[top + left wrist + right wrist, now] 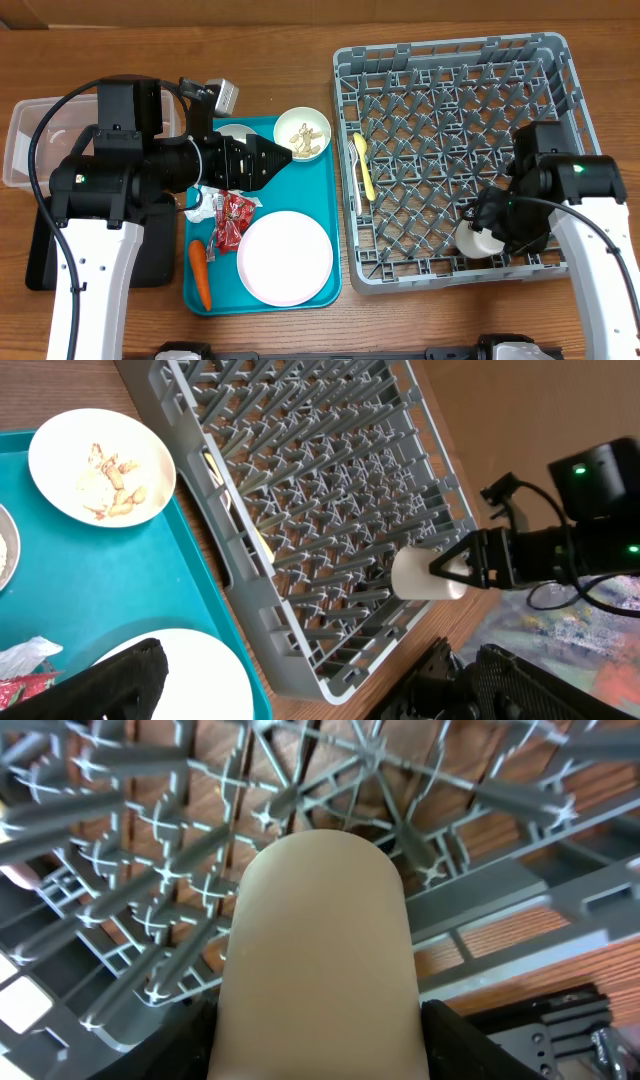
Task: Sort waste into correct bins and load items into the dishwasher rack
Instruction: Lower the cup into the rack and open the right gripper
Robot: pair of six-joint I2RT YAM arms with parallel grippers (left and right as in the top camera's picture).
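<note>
The left gripper moves back and down next, open, onto the plate's rim on the carrot's side [240, 264]. This is because the empty plate lies flat on the teal tray [322, 195].
My right gripper [488, 228] is shut on a small white cup-like bowl [478, 239], held among the pegs at the front right of the grey dishwasher rack [450, 100]. The bowl fills the right wrist view [315, 950] and also shows in the left wrist view [422, 575]. A pale yellow utensil [365, 165] lies at the rack's left edge. My left gripper [286, 157] hovers open and empty over the teal tray [322, 195]. It is beside a white bowl of beige scraps [303, 133]. The plate [285, 258], red wrapper [232, 220], white paper [205, 203] and carrot [200, 273] lie on the tray.
A second white dish [237, 131] is partly hidden under my left gripper. The clear tub [25, 140] stands at the far left. The black tray [40, 255] is in front of it, under my left arm. Black mounts line the table's front edge.
</note>
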